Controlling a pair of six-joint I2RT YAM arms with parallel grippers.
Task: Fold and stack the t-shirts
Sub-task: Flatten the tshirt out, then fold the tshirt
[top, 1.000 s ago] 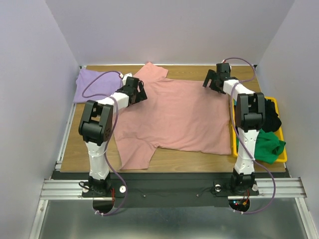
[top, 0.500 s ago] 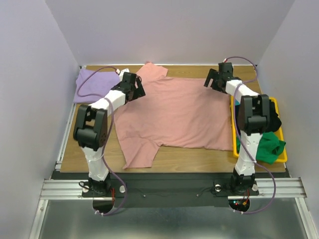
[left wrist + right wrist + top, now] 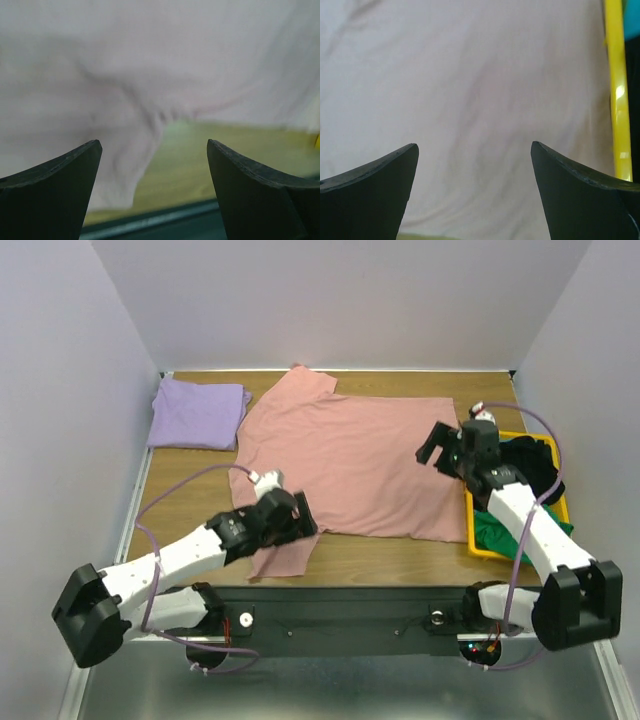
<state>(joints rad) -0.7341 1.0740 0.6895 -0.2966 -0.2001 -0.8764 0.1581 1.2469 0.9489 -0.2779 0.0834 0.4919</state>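
Next, my left gripper lowers its fingers back astride the near sleeve's bin-side edge (image 3: pixel 309 556) (image 3: pixel 139 175), which lies below and back, since bare table borders the cloth.
A dusty pink t-shirt (image 3: pixel 350 455) lies spread flat across the middle of the table, one sleeve at the far edge and one at the near left. A folded lavender t-shirt (image 3: pixel 198 413) rests at the far left corner. My left gripper (image 3: pixel 301 514) is open, high above the near sleeve (image 3: pixel 120 165), with nothing between its fingers (image 3: pixel 152 145). My right gripper (image 3: pixel 436 446) is open above the pink shirt's right side (image 3: pixel 480 90), next to the bin, and also holds nothing (image 3: pixel 472 146).
A yellow bin (image 3: pixel 471 527) stands at the right edge of the table and holds a black shirt (image 3: pixel 537 466) and a green one (image 3: pixel 497 531). Its rim (image 3: pixel 619 100) runs close to my right finger. The table's near edge (image 3: pixel 165 212) lies just below my left gripper.
Both arms have swung back from the far edge of the pink shirt. The left gripper rose and moved to the near sleeve. The right gripper moved nearer, to the bin side.
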